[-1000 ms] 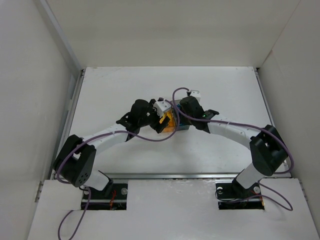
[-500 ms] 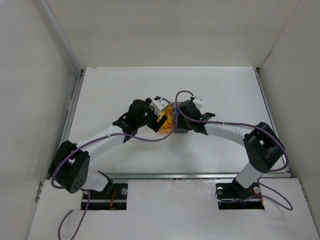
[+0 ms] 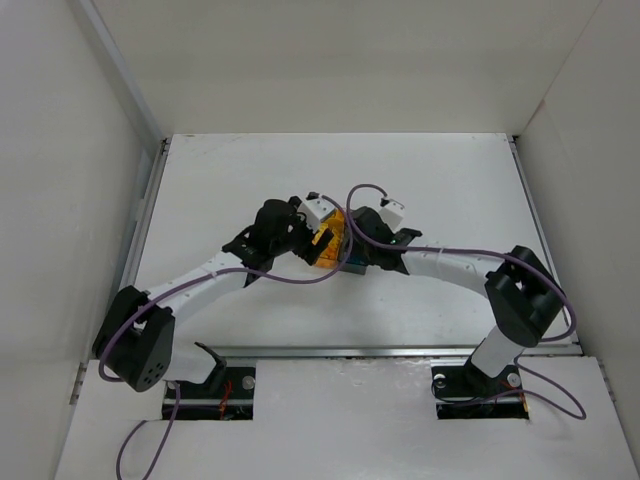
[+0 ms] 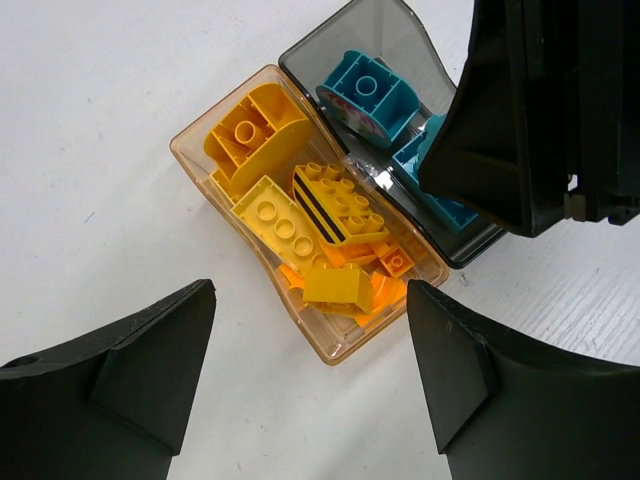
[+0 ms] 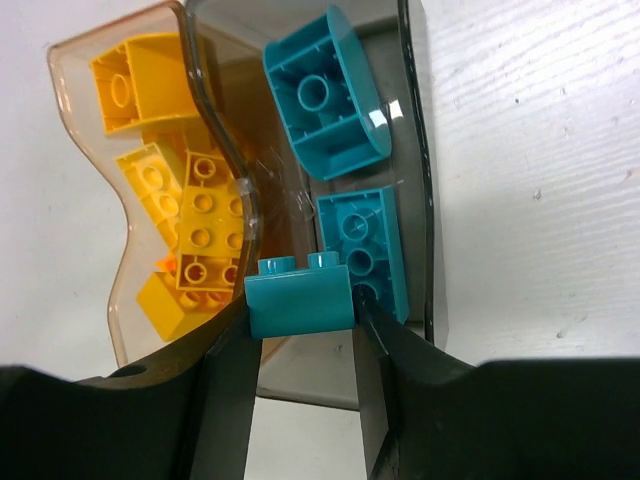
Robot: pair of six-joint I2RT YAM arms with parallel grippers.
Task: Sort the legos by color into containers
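The right gripper will move outward along the grey bin (image 4: 350, 30) toward the bin's middle and then open over the teal legos, because the lego it holds matches them.
The amber bin (image 4: 190, 160) and the grey bin (image 4: 350, 30) stand side by side, touching. The amber bin holds yellow legos (image 4: 275, 215), a black-striped yellow one (image 4: 335, 205) and orange ones. The grey bin holds teal legos (image 4: 365, 90). My left gripper (image 4: 310, 370) is open and empty, hovering at the amber bin's left side. My right gripper (image 5: 300, 325) is shut on a small teal lego (image 5: 300, 298) and holds it above the near end of the grey bin (image 5: 420, 150), over two teal legos (image 5: 325, 95). In the top view both grippers meet over the bins (image 3: 338, 238).
The white table (image 3: 450, 180) is walled by white panels at the left, the right and the back. The two arms reach inward and their wrists nearly touch at mid-table. Purple cables loop over both arms.
My right gripper has moved left and nearer, onto the grey bin, with the teal lego in it. My left wrist has shifted slightly left and back.
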